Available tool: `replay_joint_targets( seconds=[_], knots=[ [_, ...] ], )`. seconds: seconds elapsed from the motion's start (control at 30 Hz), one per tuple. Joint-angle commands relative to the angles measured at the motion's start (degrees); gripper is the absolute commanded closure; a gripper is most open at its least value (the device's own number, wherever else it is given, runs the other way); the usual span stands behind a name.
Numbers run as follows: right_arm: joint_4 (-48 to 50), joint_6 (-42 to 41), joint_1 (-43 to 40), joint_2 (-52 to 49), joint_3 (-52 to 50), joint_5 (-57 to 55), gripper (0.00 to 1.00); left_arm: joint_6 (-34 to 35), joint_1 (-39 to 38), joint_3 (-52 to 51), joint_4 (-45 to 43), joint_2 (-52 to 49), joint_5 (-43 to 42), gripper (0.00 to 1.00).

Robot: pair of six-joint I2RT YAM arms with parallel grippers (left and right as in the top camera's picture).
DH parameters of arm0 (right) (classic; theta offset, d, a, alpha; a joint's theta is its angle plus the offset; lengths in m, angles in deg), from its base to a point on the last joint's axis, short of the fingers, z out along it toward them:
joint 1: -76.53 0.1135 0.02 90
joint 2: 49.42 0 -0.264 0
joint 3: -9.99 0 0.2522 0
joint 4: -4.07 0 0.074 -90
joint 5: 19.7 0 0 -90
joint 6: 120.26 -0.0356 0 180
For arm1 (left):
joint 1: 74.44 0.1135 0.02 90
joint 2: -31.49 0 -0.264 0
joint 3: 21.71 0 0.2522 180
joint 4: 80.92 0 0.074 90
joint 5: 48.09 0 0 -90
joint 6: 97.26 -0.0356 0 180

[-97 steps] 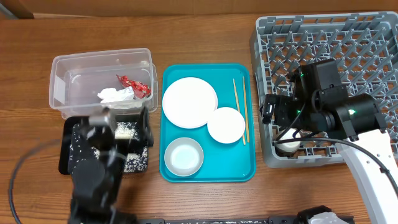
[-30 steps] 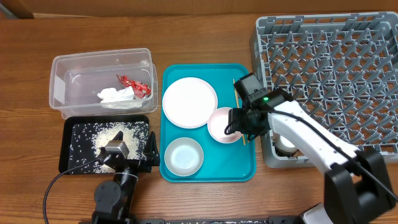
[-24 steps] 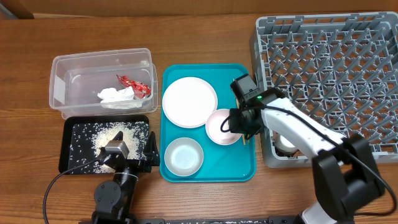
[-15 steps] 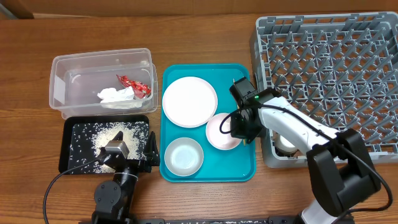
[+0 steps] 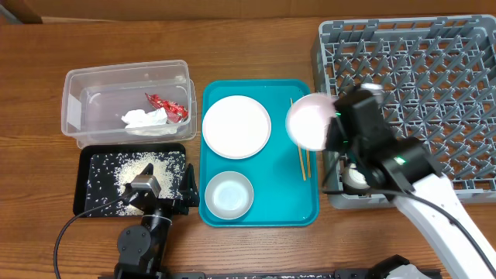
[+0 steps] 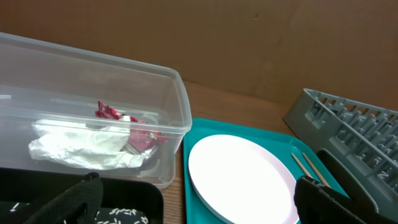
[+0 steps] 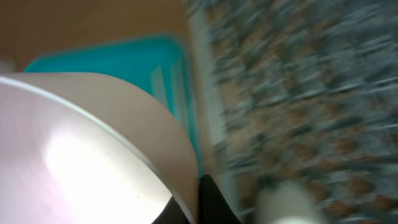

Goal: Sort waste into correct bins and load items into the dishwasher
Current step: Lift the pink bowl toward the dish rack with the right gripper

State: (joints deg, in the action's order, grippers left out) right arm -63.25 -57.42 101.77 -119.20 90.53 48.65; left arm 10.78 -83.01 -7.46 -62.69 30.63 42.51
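Observation:
I should next swing and turn my right gripper over the rack (image 5: pixel 411 70) and lower the small pink bowl onto the rack's wires, outward of the small cup, because those pegs are empty.
My right gripper (image 5: pixel 332 130) is shut on the rim of a small pink bowl (image 5: pixel 308 121), held tilted in the air over the teal tray's right edge, beside the grey dishwasher rack (image 5: pixel 411 70). In the blurred right wrist view the bowl (image 7: pixel 93 149) fills the left side, pinched at my gripper (image 7: pixel 196 199). A large plate (image 5: pixel 236 127), another bowl (image 5: pixel 229 194) and chopsticks (image 5: pixel 302 159) lie on the tray. A small cup (image 5: pixel 358 178) sits in the rack. My left gripper (image 6: pixel 196 208) stands open and empty, low over the black tray (image 5: pixel 93 174) of rice (image 5: pixel 143 169).
The clear tub (image 5: pixel 128 103) holds a red wrapper (image 5: pixel 167 105) and a white tissue (image 5: pixel 145 118); the left wrist view shows the tub (image 6: pixel 168 106), the plate (image 6: pixel 242 174) and the rack (image 6: pixel 354 124). The teal tray (image 5: pixel 271 201) lies between the bins and the rack.
My right gripper shut on the small bowl, lifted it off the teal tray and swung it right toward the rack. The left arm has moved down.

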Motion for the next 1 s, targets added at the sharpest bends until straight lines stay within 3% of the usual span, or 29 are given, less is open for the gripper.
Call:
replay_joint_targets(
  seconds=[0.0,0.1,0.37,0.7,0.97],
  knots=[
    [0.4,-1.9,-1.9,1.7,1.2,-26.0,0.96,0.6,0.3,-0.2,-0.1,0.6,-0.6,0.0],
    [1.0,-1.8,-4.2,0.7,1.1,-34.8,0.96,0.6,0.3,-0.2,-0.1,0.6,-0.6,0.0],
    [3.7,-1.8,-12.9,-9.1,1.1,-44.2,0.96,0.6,0.3,-0.2,-0.1,0.6,-0.6,0.0],
    [8.3,-0.9,-21.0,-25.6,1.1,-47.6,0.96,0.6,0.3,-0.2,0.0,0.6,-0.6,0.0],
    [8.0,-0.9,-19.8,-29.6,1.1,-42.7,0.96,0.6,0.3,-0.2,-0.1,0.6,-0.6,0.0]
  ],
)
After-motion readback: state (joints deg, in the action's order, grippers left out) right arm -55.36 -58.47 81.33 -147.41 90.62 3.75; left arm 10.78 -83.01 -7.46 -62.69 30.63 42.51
